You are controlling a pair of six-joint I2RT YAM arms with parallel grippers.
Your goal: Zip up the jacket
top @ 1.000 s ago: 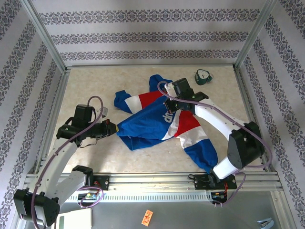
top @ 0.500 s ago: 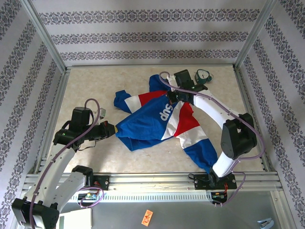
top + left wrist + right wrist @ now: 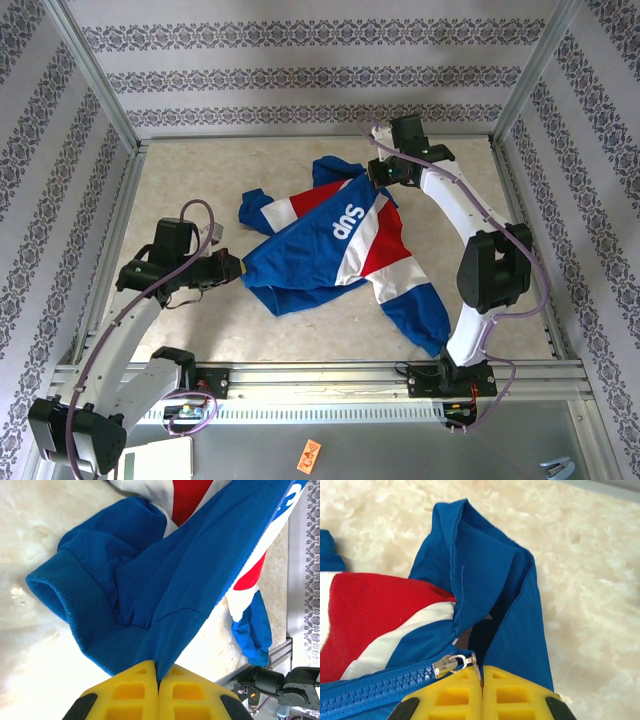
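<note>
I should lower my right gripper a little toward the open collar (image 3: 482,625) next and open its fingers to let go of the silver zipper pull (image 3: 451,664), because the collar lies below it.
The royal-blue jacket (image 3: 335,245) with red and white panels and white lettering lies stretched across the middle of the table. My left gripper (image 3: 238,268) is shut on the jacket's blue hem (image 3: 165,645) at its left end. My right gripper (image 3: 377,176) is at the collar end, far right, shut on the silver zipper pull (image 3: 451,664). In the right wrist view the blue zipper teeth (image 3: 375,690) run closed to the left of the slider, and the collar (image 3: 485,580) stands open above it. A ribbed cuff (image 3: 75,605) lies left of the held hem.
A dark green round object sits behind my right gripper near the far right corner, mostly hidden by the arm. Aluminium frame rails (image 3: 320,375) border the table. One sleeve (image 3: 425,315) trails toward the near right.
My right gripper has moved away toward the far right corner, drawing the zipper pull and the jacket's chest with it. The jacket is stretched longer. My left gripper has barely shifted.
</note>
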